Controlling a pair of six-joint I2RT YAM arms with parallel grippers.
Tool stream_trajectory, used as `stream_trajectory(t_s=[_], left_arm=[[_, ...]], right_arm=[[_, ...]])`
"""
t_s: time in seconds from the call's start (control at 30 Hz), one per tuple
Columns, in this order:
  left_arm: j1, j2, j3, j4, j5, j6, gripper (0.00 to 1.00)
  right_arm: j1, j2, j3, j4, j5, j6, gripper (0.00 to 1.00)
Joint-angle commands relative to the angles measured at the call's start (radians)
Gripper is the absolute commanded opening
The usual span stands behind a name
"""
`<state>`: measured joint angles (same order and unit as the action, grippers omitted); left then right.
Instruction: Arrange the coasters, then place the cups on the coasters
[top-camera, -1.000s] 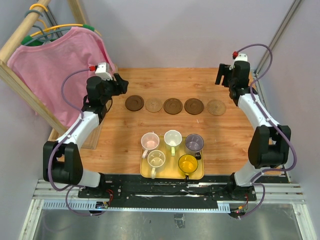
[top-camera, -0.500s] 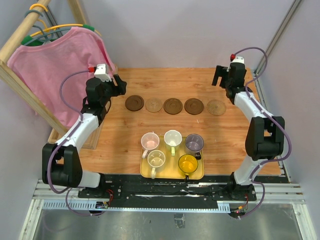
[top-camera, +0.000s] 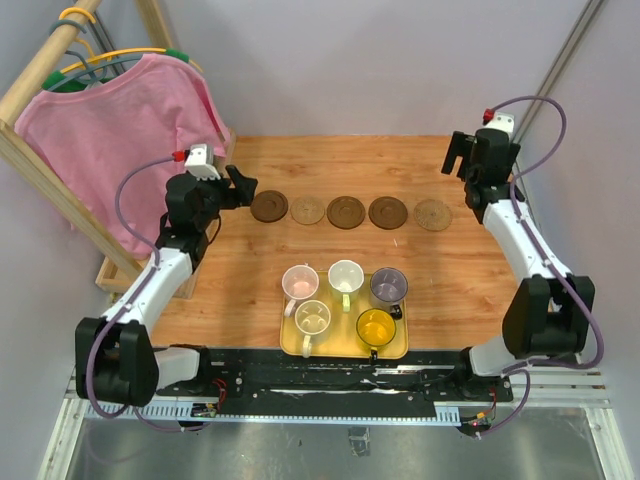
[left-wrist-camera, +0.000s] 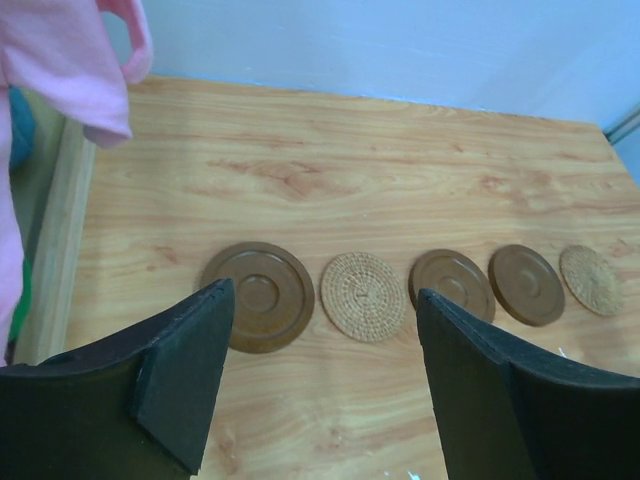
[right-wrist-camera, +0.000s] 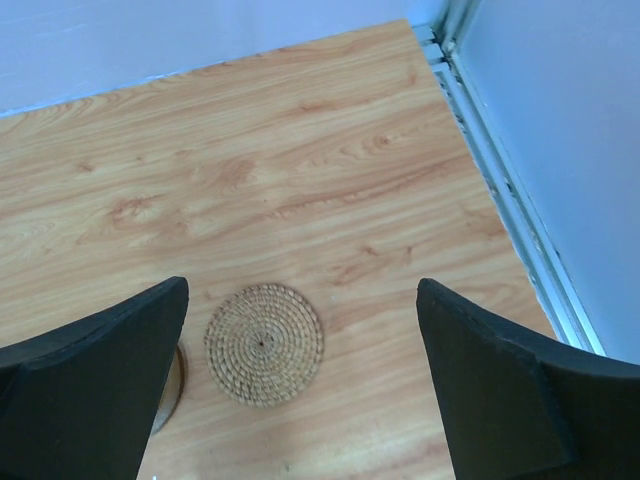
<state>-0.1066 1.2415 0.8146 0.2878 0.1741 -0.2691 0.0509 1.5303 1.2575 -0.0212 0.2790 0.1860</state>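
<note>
The coasters are already in a row, so my right gripper will next move back and to the left in the top view, then down onto the dark handle of the purple cup.
Several round coasters lie in a row across the middle of the table: dark brown (top-camera: 268, 206), woven tan (top-camera: 308, 209), two brown ones (top-camera: 346, 212) (top-camera: 388, 212), woven tan (top-camera: 433, 214). Several cups stand on a yellow tray (top-camera: 290, 346): pink (top-camera: 299, 283), cream (top-camera: 345, 275), purple (top-camera: 388, 286), white-green (top-camera: 312, 318), amber (top-camera: 376, 327). My left gripper (top-camera: 245, 190) hangs open, empty, just left of the row; its wrist view looks down on the dark coaster (left-wrist-camera: 256, 296) and woven coaster (left-wrist-camera: 363, 296). My right gripper (top-camera: 460, 155) is open, empty, above and behind the right woven coaster (right-wrist-camera: 264, 343).
A pink shirt (top-camera: 110, 130) hangs on a wooden rack (top-camera: 40, 170) at the left, close to the left arm. A metal rail (right-wrist-camera: 500, 180) and the grey wall bound the table's right edge. Bare wood lies between the coaster row and the tray.
The left gripper has moved back towards my side of the table. The right wrist has shifted to the right. Both pairs of jaws stand wider than a second ago.
</note>
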Motion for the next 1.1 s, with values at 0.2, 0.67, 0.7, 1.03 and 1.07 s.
stream_trajectory(t_s=[0.2, 0.67, 0.7, 1.03, 1.07], left_arm=[[-0.074, -0.229, -0.134, -0.085, 0.029, -0.051, 0.78], [-0.168, -0.445, -0.340, -0.133, 0.051, -0.110, 0.80], [-0.168, -0.460, -0.351, -0.136, 0.053, -0.114, 0.80], [-0.170, -0.479, -0.421, -0.148, 0.080, -0.137, 0.81], [-0.171, -0.474, -0.428, -0.138, 0.086, -0.143, 0.81]], right_arm=[[-0.020, -0.245, -0.156, -0.191, 0.026, 0.092, 0.98], [0.297, -0.628, -0.413, -0.530, -0.017, 0.174, 0.98], [0.326, -0.651, -0.423, -0.553, -0.015, 0.184, 0.99], [0.515, -0.764, -0.563, -0.640, -0.099, 0.311, 0.96], [0.533, -0.760, -0.572, -0.646, -0.103, 0.319, 0.95]])
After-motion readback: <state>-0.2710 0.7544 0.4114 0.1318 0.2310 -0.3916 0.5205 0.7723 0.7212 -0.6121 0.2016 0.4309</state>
